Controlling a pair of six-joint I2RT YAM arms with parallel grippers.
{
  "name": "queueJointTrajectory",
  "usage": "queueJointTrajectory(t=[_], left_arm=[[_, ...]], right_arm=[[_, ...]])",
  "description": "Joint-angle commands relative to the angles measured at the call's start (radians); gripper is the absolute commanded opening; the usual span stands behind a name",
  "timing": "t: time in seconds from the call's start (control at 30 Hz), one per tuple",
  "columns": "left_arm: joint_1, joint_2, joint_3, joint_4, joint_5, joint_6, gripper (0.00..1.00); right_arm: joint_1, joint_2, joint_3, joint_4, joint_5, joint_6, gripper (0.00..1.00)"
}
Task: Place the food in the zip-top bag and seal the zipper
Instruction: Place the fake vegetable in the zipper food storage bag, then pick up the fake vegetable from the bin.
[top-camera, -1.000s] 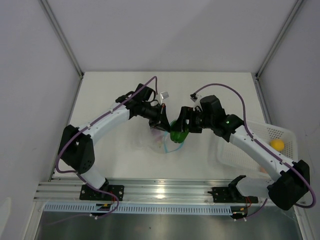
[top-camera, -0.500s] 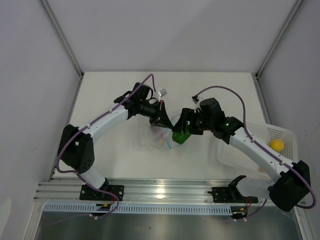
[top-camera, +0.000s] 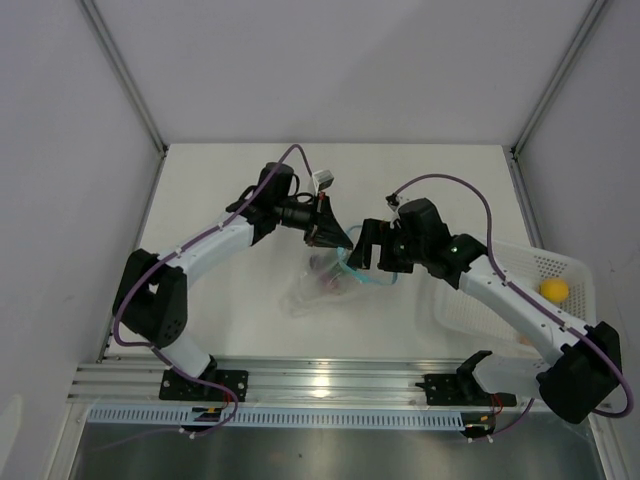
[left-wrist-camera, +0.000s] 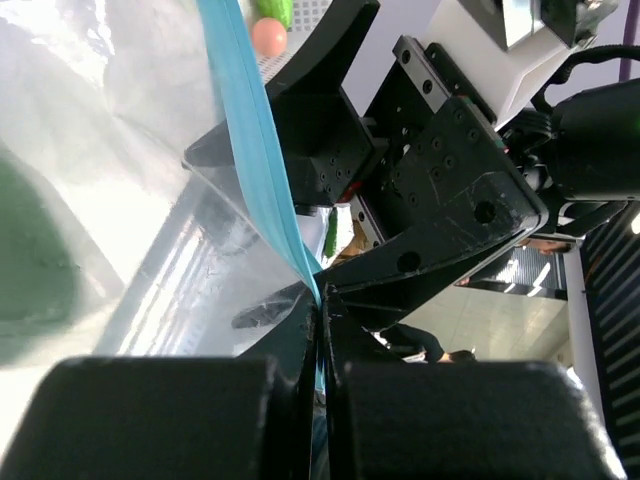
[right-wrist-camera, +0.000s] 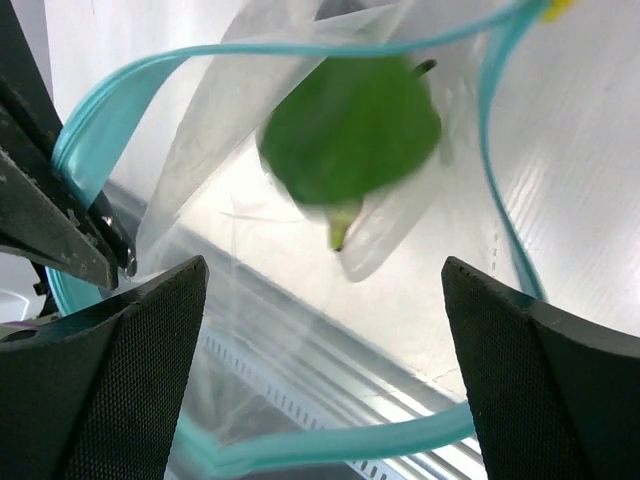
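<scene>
I should move my empty right gripper to the right in the top view and down over the pink food piece to close, because the pink food piece is still in the basket.
The clear zip-top bag (top-camera: 312, 290) hangs with its mouth held wide. My left gripper (top-camera: 338, 238) (left-wrist-camera: 321, 300) is shut on its light-blue zipper (left-wrist-camera: 248, 130) at one end of the mouth. The zipper (right-wrist-camera: 105, 140) loops open in the right wrist view, and a glossy dark-green food piece (right-wrist-camera: 350, 125) lies blurred inside the bag. My right gripper (top-camera: 360, 252) (right-wrist-camera: 320, 380) is at the bag's mouth, open, with nothing between its fingers (right-wrist-camera: 130, 380). A pinkish piece (top-camera: 322, 268) shows through the bag.
The white perforated basket (top-camera: 570, 320) sits at the right by my right arm, with a yellow-orange piece (top-camera: 554, 290) in it. The left wrist view shows a pink piece (left-wrist-camera: 268, 37) and a green one (left-wrist-camera: 275, 8) in it. The metal rail (top-camera: 320, 385) runs along the near edge.
The dark-green piece has left my right gripper and dropped into the bag. The right jaws have spread wider. My left gripper moved up and right, stretching the bag's mouth.
</scene>
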Motion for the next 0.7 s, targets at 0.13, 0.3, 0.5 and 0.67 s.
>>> queueJointTrajectory(t=[0.13, 0.3, 0.5, 0.67], left_arm=[[0.008, -0.026, 0.01, 0.003, 0.023, 0.018, 0.01], [0.01, -0.014, 0.046, -0.154, -0.026, 0.147, 0.01], [0.01, -0.011, 0.072, -0.252, -0.058, 0.221, 0.01], [0.011, -0.008, 0.069, -0.268, -0.06, 0.231, 0.01]], right_arm=[[-0.043, -0.016, 0.167, -0.142, 0.117, -0.018, 0.99], [-0.12, -0.009, 0.254, -0.242, 0.192, -0.018, 0.99], [-0.368, -0.016, 0.306, -0.42, 0.323, 0.059, 1.0], [-0.576, 0.001, 0.273, -0.627, 0.498, 0.134, 1.0]])
